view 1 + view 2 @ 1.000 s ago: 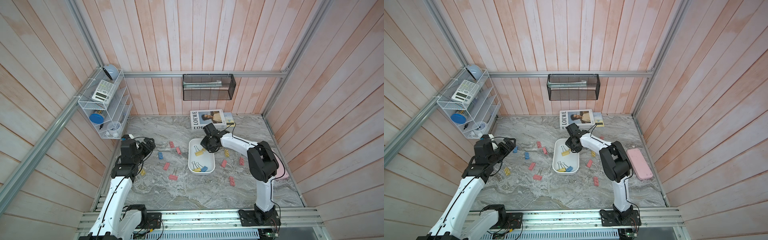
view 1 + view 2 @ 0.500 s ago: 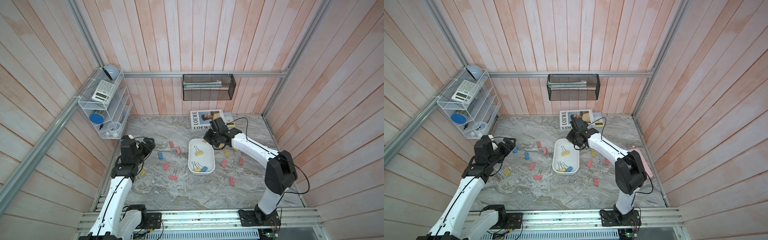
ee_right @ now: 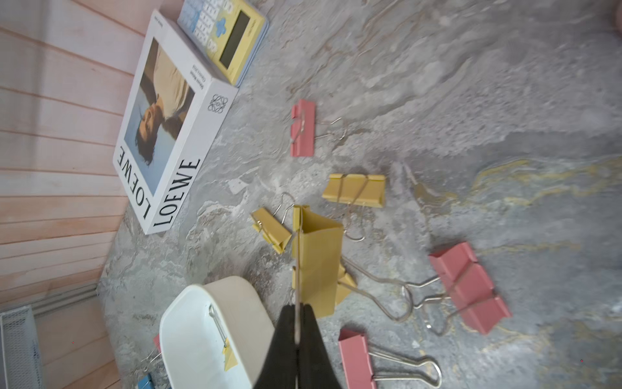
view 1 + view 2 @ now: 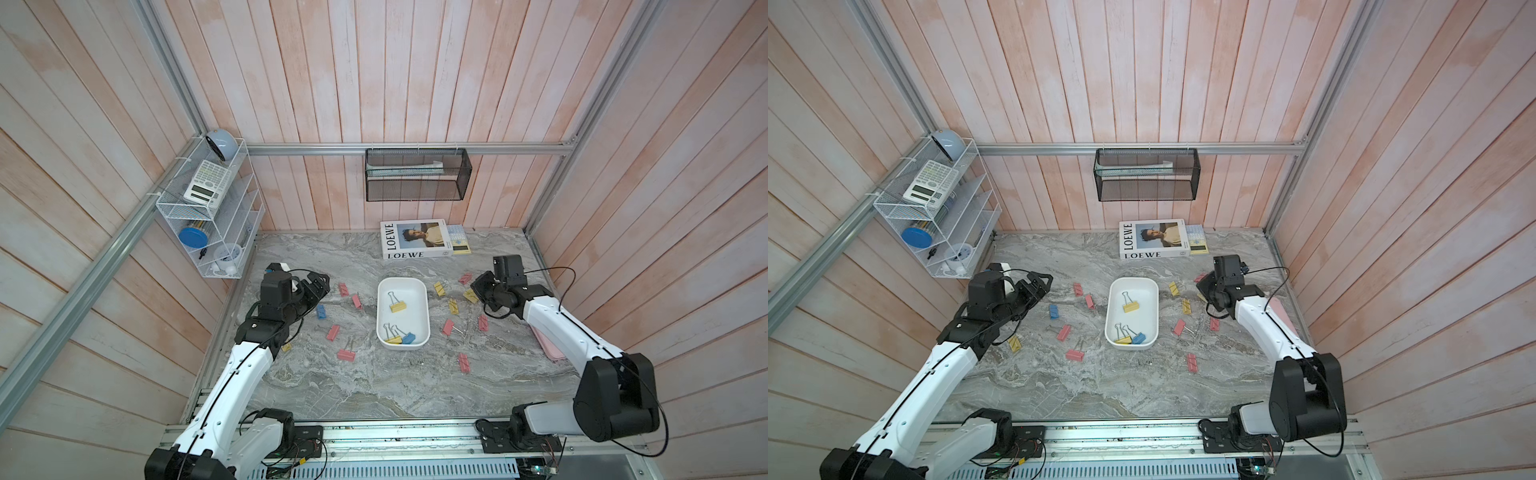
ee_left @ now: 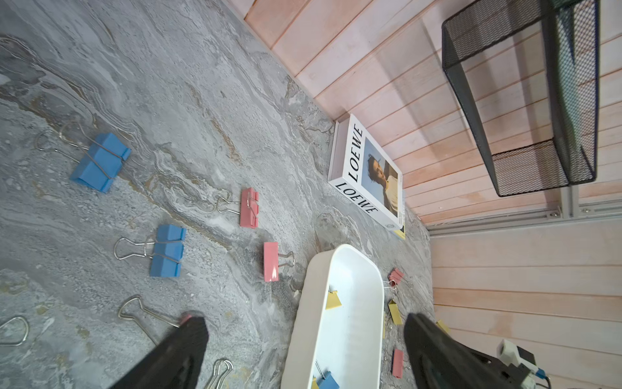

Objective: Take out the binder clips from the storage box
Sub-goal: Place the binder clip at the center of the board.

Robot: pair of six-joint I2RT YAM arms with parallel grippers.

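Loose clips already crowd the spot beneath my right gripper. It should next move toward the pink case and down to let go of the yellow clip on the bare marble.
The white storage box [image 4: 409,291] [image 4: 1144,291] sits mid-table and holds two yellow binder clips [image 4: 397,306] and a blue one [image 4: 408,338]. Several pink, yellow and blue clips lie on the marble on both sides of it. My right gripper [image 3: 297,313] [image 4: 482,291] is to the right of the box, shut on the wire handle of a yellow clip [image 3: 316,259] that hangs above other loose clips. My left gripper [image 5: 302,319] [image 4: 318,286] hovers open and empty left of the box [image 5: 353,303], near a blue clip [image 4: 320,311].
A LOEWE book [image 4: 415,239] and a yellow calculator [image 4: 459,241] lie at the back wall. A black mesh basket [image 4: 417,174] hangs above them. A white wire rack [image 4: 208,216] is at the back left. A pink case [image 4: 548,347] lies under the right arm.
The right arm has swung from over the box's far end out to the right side of the table, its gripper staying shut. The left arm has moved a little toward the box.
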